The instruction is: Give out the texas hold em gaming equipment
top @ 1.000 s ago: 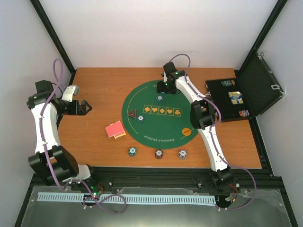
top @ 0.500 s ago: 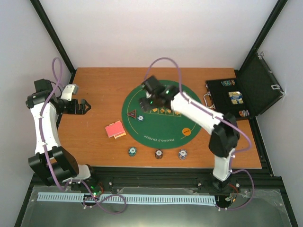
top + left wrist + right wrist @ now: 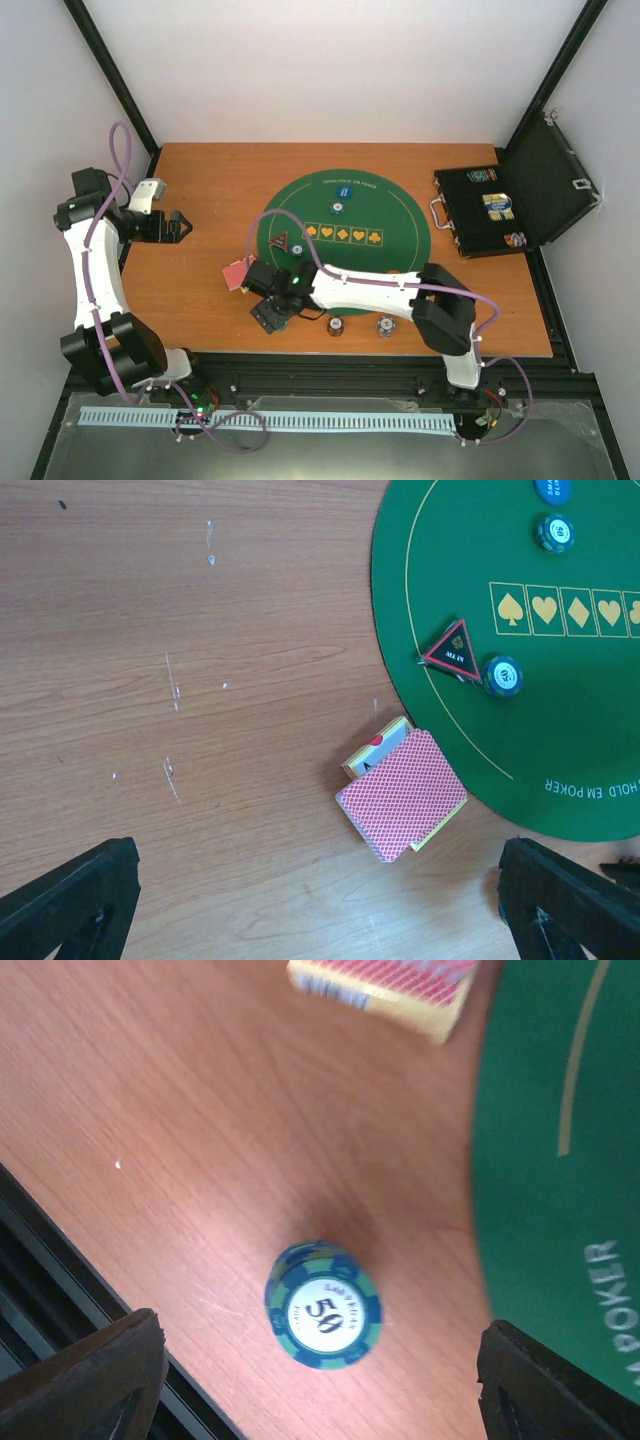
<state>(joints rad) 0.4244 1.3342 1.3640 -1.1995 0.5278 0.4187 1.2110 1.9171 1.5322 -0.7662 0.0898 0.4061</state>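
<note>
The chip stack stands below my right gripper, between my fingers. My right gripper will next move down until its open fingers are on both sides of the top of the green-and-blue chip stack [image 3: 326, 1317].
A green-and-blue striped poker chip stack marked 50 [image 3: 323, 1305] stands on the wood near the table's front edge. My right gripper [image 3: 320, 1400] [image 3: 268, 314] is open above it, one finger on each side, and hides it in the top view. The pink-red-backed cards [image 3: 400, 792] [image 3: 385, 980] [image 3: 238, 272] lie just left of the green mat. My left gripper [image 3: 177, 227] [image 3: 320, 920] is open and empty over bare wood, left of the cards. A black triangular marker [image 3: 283, 241] [image 3: 455, 650] and a blue button [image 3: 340, 196] lie on the mat, each with a chip beside it. The orange button is hidden.
The round green felt mat [image 3: 400, 215] fills the table's middle. My right arm lies across its near edge. Two more chip stacks [image 3: 336, 325] [image 3: 385, 325] stand near the front edge. The open black case [image 3: 500, 210] lies at the right.
My right arm has swung from the mat's far edge, across the mat, to the near left, over the green chip stack. My left arm has barely moved.
</note>
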